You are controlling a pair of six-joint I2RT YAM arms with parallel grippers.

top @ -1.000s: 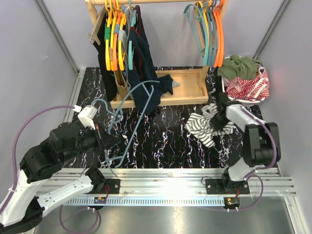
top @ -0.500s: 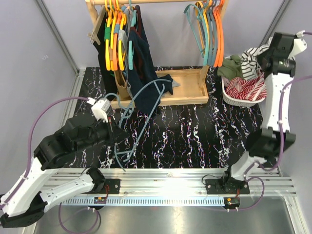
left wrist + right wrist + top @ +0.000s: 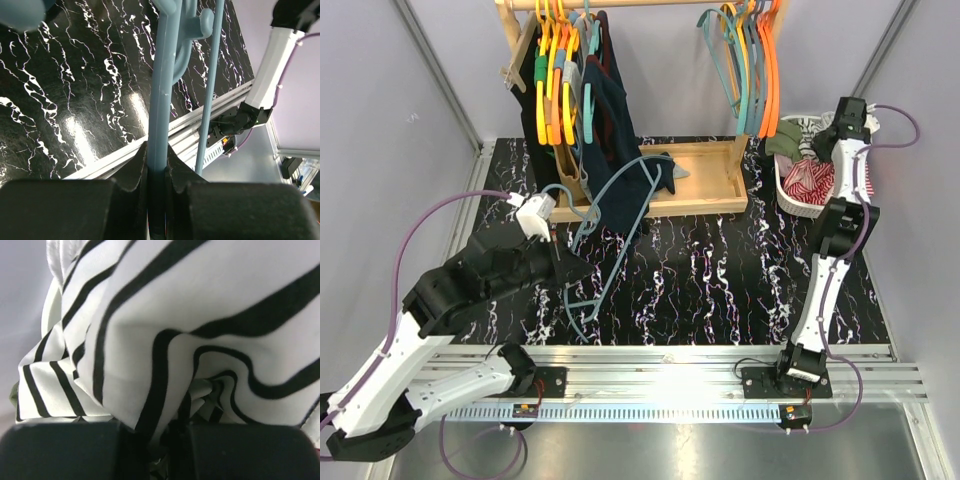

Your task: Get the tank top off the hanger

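Observation:
The left gripper draws and turns back toward the metal bar at the table's near edge next, then releases the hanger, since the hanger is already bare.
My left gripper (image 3: pixel 556 262) is shut on the bar of a bare blue-grey hanger (image 3: pixel 612 232), held tilted above the black marbled table; in the left wrist view the bar (image 3: pixel 161 100) runs between my jaws (image 3: pixel 157 156). My right gripper (image 3: pixel 842 118) is stretched out to the far right over the white basket (image 3: pixel 788 196). It is shut on the black-and-white striped tank top (image 3: pixel 812 124), which fills the right wrist view (image 3: pixel 200 305); my jaws (image 3: pixel 165 440) pinch a fold of it.
The basket also holds a red-striped cloth (image 3: pixel 812 180) and a green cloth (image 3: pixel 783 140). A wooden rack (image 3: pixel 705 195) at the back carries dark garments (image 3: pixel 610 130) on yellow and orange hangers (image 3: pixel 555 80), and bare teal and orange hangers (image 3: pixel 750 60).
My right gripper carried the striped top from the table up to the far right, then lowered it at the basket. My left arm shifted the hanger a little right and forward.

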